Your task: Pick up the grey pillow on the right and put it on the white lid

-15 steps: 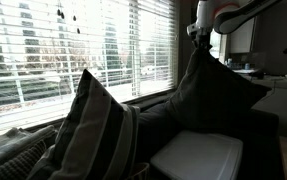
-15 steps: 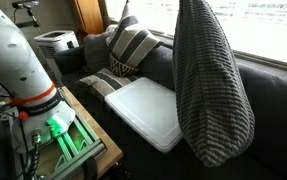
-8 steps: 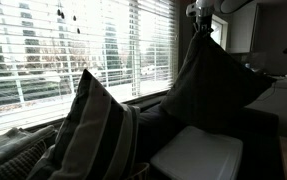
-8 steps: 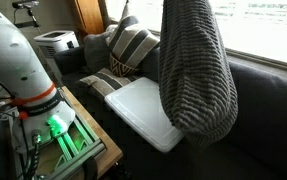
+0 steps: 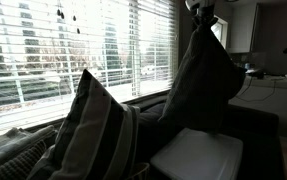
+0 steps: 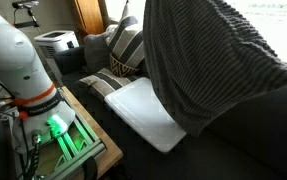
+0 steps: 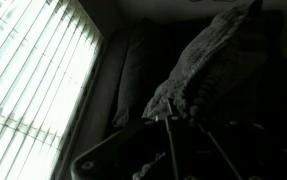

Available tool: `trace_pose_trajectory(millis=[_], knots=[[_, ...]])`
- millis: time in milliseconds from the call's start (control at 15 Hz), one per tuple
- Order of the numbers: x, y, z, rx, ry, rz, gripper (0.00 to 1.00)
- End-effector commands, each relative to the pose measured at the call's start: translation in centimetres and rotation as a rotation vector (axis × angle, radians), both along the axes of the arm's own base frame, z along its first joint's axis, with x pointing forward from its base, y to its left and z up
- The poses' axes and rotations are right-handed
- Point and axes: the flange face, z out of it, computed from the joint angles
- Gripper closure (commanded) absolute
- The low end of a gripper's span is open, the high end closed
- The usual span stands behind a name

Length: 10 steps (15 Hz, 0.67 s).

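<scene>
My gripper should move toward the window next and release the grey pillow [image 6: 208,65] over the far side of the white lid, because the pillow's lower edge already hangs there.
The grey pillow [image 5: 209,85] hangs in the air by its top corner, over the sofa beside the window. My gripper [image 5: 203,20] is shut on that corner at the top of an exterior view. In an exterior view the grey pillow [image 6: 208,65] fills the right half, its lower edge over the far side of the white lid [image 6: 141,112]. The white lid [image 5: 198,155] lies flat on the sofa seat, under the hanging pillow. In the wrist view the grey pillow [image 7: 211,55] bunches just past my gripper [image 7: 183,122], whose thin fingers are closed on the fabric.
A larger striped cushion [image 5: 95,130] leans against the sofa back beside the lid, also seen as the striped cushion [image 6: 131,45]. Window blinds [image 5: 103,50] run behind the sofa. The robot's white base [image 6: 18,55] with a green light stands on a side table.
My gripper has carried the hanging pillow up and sideways. The pillow has swung and now covers part of the lid's far side in an exterior view.
</scene>
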Motion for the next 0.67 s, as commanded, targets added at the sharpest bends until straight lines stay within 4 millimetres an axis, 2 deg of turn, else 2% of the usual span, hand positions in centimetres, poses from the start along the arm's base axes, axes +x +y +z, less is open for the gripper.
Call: trace_pose_trajectory(millis=[0, 333, 600], knots=[[0.8, 0.7, 0.5, -0.091, 0.145, 0.099, 0.98], [5.4, 1.1, -2.8, -0.232, 0.269, 0.186, 0.98], [10.6, 2.2, -5.6, -0.267, 0.254, 0.133, 0.98]])
